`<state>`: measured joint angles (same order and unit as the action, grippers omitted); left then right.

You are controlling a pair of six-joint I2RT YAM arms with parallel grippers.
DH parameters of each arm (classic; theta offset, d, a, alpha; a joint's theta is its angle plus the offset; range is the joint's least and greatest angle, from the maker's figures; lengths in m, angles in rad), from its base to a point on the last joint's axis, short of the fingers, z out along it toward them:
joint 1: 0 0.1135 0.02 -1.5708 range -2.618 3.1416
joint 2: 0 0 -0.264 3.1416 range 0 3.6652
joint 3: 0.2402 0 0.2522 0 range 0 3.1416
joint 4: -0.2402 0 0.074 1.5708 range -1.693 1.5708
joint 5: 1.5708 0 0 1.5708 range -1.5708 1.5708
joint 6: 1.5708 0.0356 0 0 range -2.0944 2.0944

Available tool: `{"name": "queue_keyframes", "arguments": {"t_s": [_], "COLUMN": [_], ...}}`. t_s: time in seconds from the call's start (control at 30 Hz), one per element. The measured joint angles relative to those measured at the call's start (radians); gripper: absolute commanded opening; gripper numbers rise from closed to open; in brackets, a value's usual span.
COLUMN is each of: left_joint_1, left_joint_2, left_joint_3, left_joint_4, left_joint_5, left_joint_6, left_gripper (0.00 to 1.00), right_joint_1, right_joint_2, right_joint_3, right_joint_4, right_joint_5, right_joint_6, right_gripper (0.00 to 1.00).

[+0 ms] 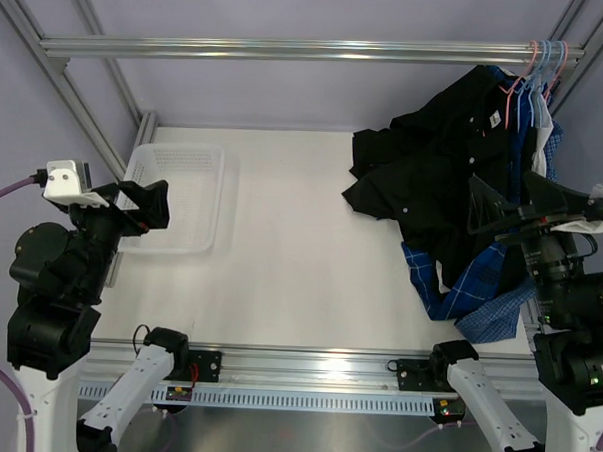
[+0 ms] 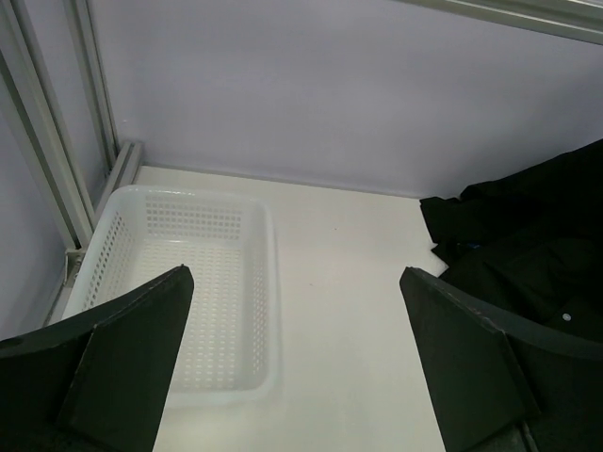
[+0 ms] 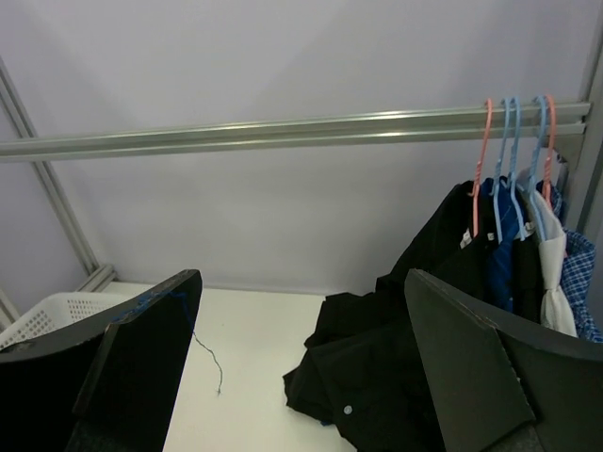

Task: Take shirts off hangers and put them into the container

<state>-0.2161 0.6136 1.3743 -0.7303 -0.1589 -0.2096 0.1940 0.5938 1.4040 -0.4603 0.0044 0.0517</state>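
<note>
I will next reach outward with my right gripper to the black shirt's fold point(image 1: 488, 144) point(image 3: 460, 266) below its pink hanger. That fold hangs outward of my gripper, on the shirt nearest the basket.
Several shirts hang from pink and light blue hangers point(image 1: 544, 61) at the rail's right end. The black shirts point(image 1: 434, 162) spill onto the table, and a blue plaid shirt point(image 1: 479, 284) trails down below them. The container point(image 1: 178, 196), a white lattice basket, lies at the far left with nothing in it. My left gripper point(image 1: 157, 207) hovers open over the basket's near side, holding nothing. My right gripper point(image 1: 478, 206) hangs open in front of the shirts, apart from them. In the right wrist view the hangers point(image 3: 513, 141) and black shirt point(image 3: 377, 377) lie ahead of the open gripper point(image 3: 303, 278). A thin thread point(image 3: 209, 358) dangles from its left finger.
A horizontal aluminium rail point(image 1: 289, 50) crosses the back, with slanted frame posts point(image 1: 86, 117) at the left. The white table point(image 1: 281, 235) stretches between basket and shirts. In the left wrist view the basket point(image 2: 264, 282) sits left of the open gripper point(image 2: 297, 278), with black cloth point(image 2: 528, 245) at the right.
</note>
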Motion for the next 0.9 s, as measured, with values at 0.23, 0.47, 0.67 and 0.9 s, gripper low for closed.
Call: {"name": "queue_keyframes", "arguments": {"t_s": [0.23,0.47,0.67,0.9], "left_joint_1": [0.0,0.0,-0.011,-0.059], "left_joint_2": [0.035,0.055,0.055,0.055], "left_joint_3": [-0.045,-0.097,-0.138,-0.159], "left_joint_4": [-0.002,-0.013,-0.031,-0.047], "left_joint_5": [0.038,0.063,0.076,0.078], "left_joint_6": [-0.008,-0.009,-0.004,0.0], "left_gripper": [0.99,0.99,0.99,0.99], "right_joint_1": [0.0,0.0,-0.093,-0.256], "right_joint_2": [0.124,0.367,0.609,0.715], "right_joint_3": [0.011,0.149,0.332,0.365], "right_joint_4": [-0.035,-0.172,-0.315,-0.393], "right_joint_5": [-0.114,-0.022,0.092,0.141], "right_joint_6": [0.054,0.123,0.161,0.173], "right_gripper": [0.99,1.0,0.99,0.99]}}
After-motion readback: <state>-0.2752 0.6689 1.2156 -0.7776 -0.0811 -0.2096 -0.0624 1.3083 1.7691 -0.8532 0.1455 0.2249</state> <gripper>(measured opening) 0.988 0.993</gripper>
